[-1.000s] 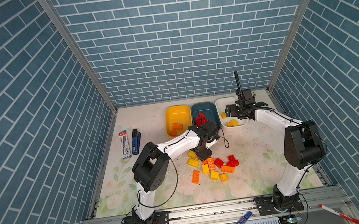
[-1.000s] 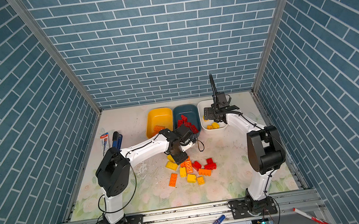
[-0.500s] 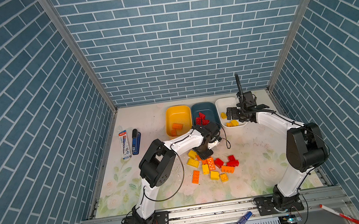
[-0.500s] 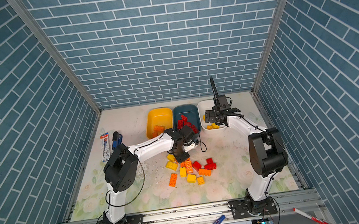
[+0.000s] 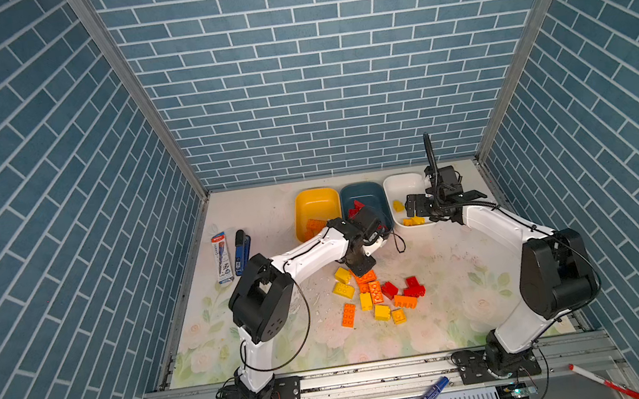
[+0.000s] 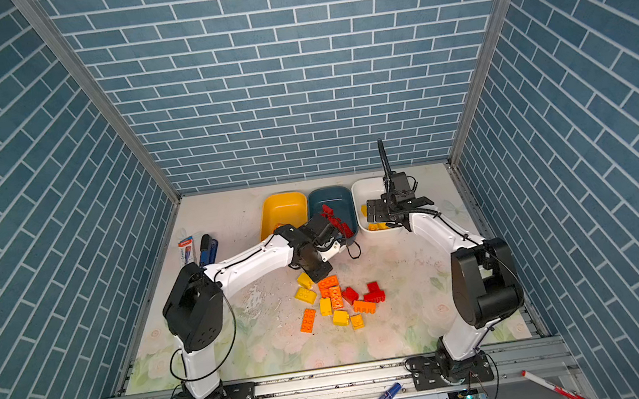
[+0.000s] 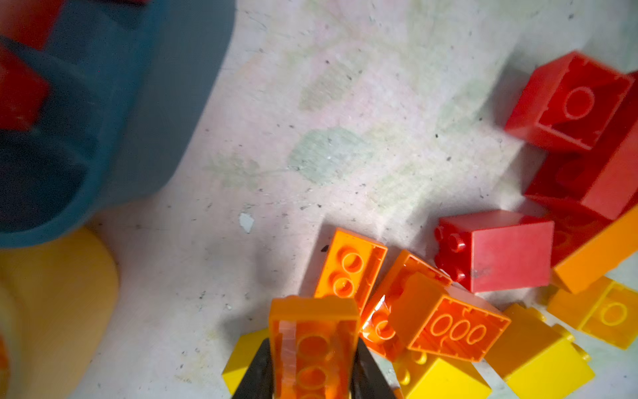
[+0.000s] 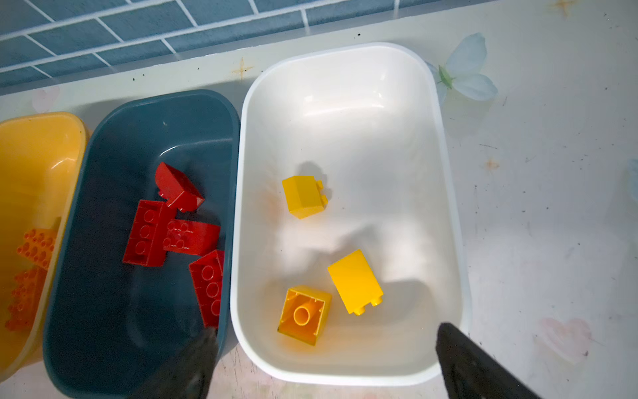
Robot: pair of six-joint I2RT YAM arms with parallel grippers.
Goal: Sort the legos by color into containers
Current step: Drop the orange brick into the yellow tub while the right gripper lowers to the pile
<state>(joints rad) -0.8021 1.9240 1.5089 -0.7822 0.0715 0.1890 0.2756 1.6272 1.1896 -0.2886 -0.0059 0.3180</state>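
The robot should next move its left gripper up and outward over the yellow container (image 5: 316, 201) and release the orange lego there, since orange legos already lie inside.
My left gripper (image 7: 312, 374) is shut on an orange lego (image 7: 312, 342), underside up, at the back edge of the loose pile (image 5: 377, 298) of red, orange and yellow legos on the mat; in both top views it (image 5: 362, 264) (image 6: 318, 270) points down there. The yellow container (image 5: 316, 201) holds orange legos, the teal one (image 8: 138, 138) several red ones, and the white one (image 8: 445, 172) three yellow ones. Over the white container's near end hangs my right gripper (image 8: 326, 342), open and holding nothing.
A blue stapler (image 5: 242, 252) and a marker pack (image 5: 222, 257) lie at the left of the mat. A blue marker (image 5: 427, 394) and a red pen (image 5: 601, 381) lie on the front rail. Brick-patterned walls close in three sides.
My left gripper has closed on the orange lego at the pile's back edge, and its arm has shifted a little. The right arm has hardly moved.
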